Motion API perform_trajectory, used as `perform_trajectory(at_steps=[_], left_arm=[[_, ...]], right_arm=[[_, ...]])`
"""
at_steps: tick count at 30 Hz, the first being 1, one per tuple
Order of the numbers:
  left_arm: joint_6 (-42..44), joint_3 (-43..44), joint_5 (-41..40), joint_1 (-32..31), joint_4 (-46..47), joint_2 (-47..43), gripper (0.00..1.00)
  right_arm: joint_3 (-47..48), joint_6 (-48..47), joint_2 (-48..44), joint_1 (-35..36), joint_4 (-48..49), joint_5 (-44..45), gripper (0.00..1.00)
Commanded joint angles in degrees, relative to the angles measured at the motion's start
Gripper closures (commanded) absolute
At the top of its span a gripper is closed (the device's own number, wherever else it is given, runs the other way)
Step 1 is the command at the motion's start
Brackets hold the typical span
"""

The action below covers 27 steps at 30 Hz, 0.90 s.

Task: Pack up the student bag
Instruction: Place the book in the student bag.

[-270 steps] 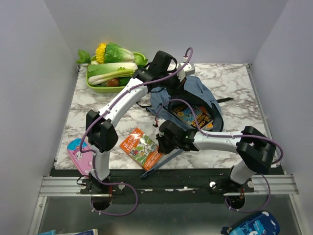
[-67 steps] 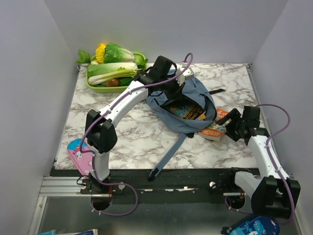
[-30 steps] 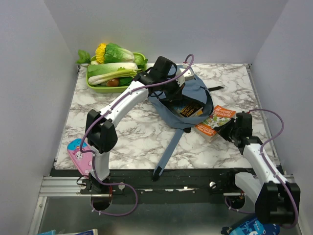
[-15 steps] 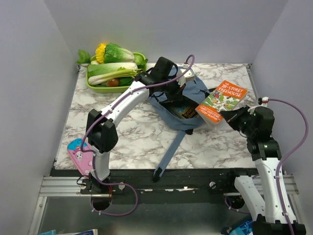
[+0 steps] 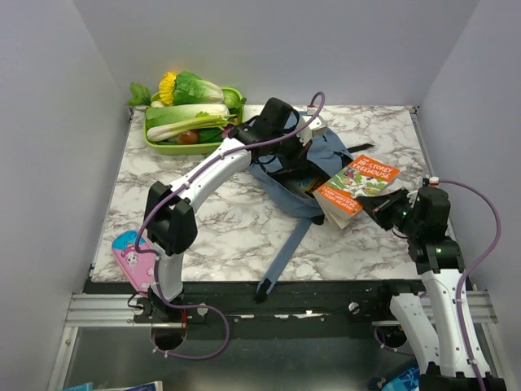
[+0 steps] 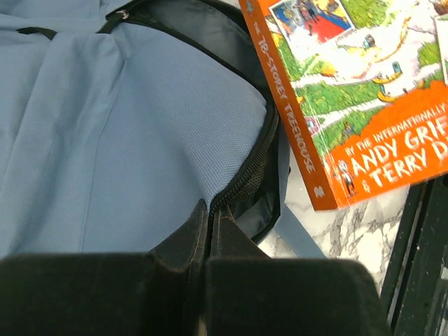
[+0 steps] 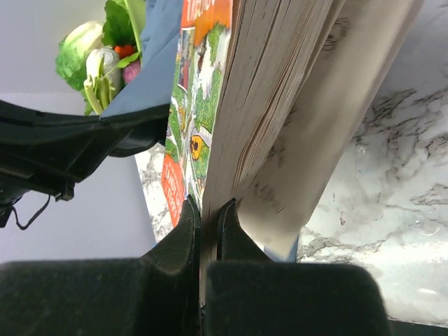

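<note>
The bag's rim is held open, so my right gripper will next move down and to the left in the top view into the bag's opening and release the book.
The student bag, dusty-blue with a dark lining, lies open at the table's back centre. My left gripper is shut on its zipper rim, and the left wrist view shows the fingertips pinching the black zip edge of the bag. My right gripper is shut on an orange paperback book, held tilted above the table with its near end at the bag's mouth. In the right wrist view the gripper clamps the book's cover and some of its pages. Another book shows inside the bag.
A green tray of vegetables stands at the back left. A pink pencil case lies at the front left edge. The bag's long strap trails toward the front edge. White walls close in both sides.
The right gripper has lifted the orange book off the table, then brought it down and left to the bag's mouth. The left gripper keeps its hold on the rim.
</note>
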Motion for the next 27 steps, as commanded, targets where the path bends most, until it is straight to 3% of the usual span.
perform_trajectory(at_steps=[1,10,14,21,27], left_arm=[[-6.03,-2.22,-5.33,-1.14,9.25,-2.14,1.0],[-13.68,-8.56,-13.24,-1.22,21.13,-8.82,1.0],[-14.82,-6.72,-12.55,-1.14,19.81,-9.18,1.0],[-13.86,-3.82,-4.05,-2.19,15.34,-9.18,1.0],[-12.01,-2.32,-1.82,-2.46,10.06,-9.44,1.0]], right_arm=[[-1.29,4.24,-1.41,2.4,4.18,-4.24,0.99],[-3.93,8.46,2.01,6.79,8.93,-3.53,0.99],[-3.93,10.39,4.21,10.39,11.39,-1.78,0.99],[-1.56,12.42,12.11,17.07,18.4,0.51,0.99],[2.47,12.5,24.76,18.56,24.83,1.39,0.99]])
